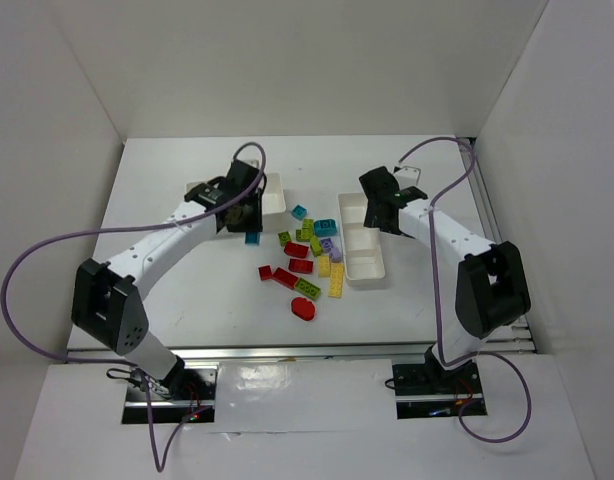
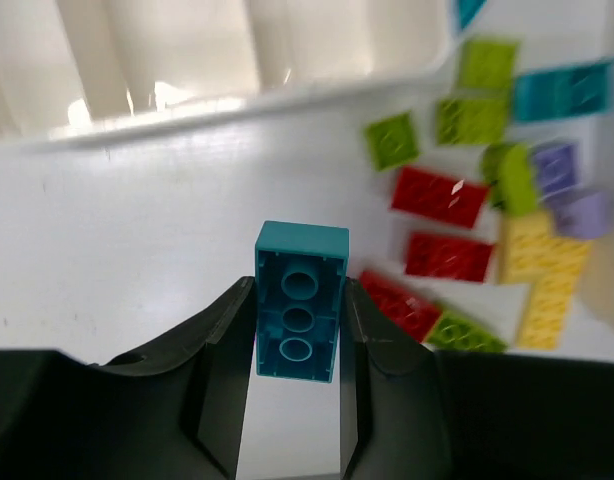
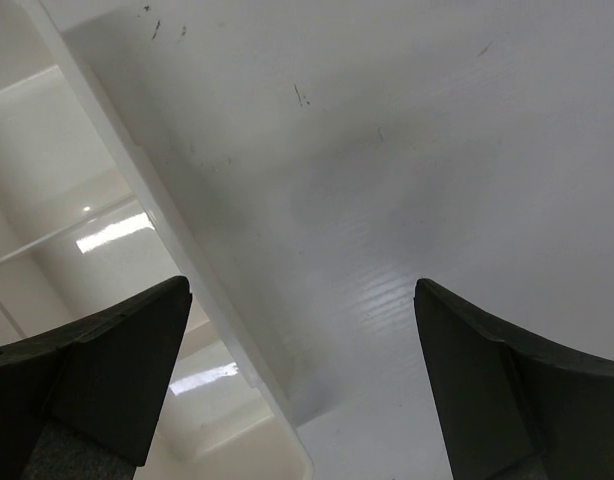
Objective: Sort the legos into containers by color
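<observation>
My left gripper holds the teal brick (image 1: pixel 252 238). It needs to carry the brick outward over the wide tray's rim next and release it in the wide tray's empty section nearest the legos.
My left gripper (image 2: pixel 299 292) is shut on a teal brick (image 2: pixel 302 250), its hollow underside facing the camera, held just in front of the wide white tray (image 2: pixel 237 60). In the top view this gripper (image 1: pixel 249 228) and brick (image 1: pixel 252 238) are beside the wide tray (image 1: pixel 275 196). The loose legos lie in the middle: red bricks (image 1: pixel 295 250), a flat red oval (image 1: pixel 305 309), yellow (image 1: pixel 336 280), lime (image 1: pixel 307 290), teal (image 1: pixel 325 226) and lilac (image 1: pixel 332 247). My right gripper (image 1: pixel 380 212) is open and empty over the far end of the narrow tray (image 1: pixel 365 262), straddling its rim (image 3: pixel 167 230).
White walls enclose the table on three sides. Purple cables loop from both arms. In the left wrist view, red (image 2: pixel 439 195), lime (image 2: pixel 391 139) and yellow (image 2: pixel 543 290) bricks lie right of my fingers.
</observation>
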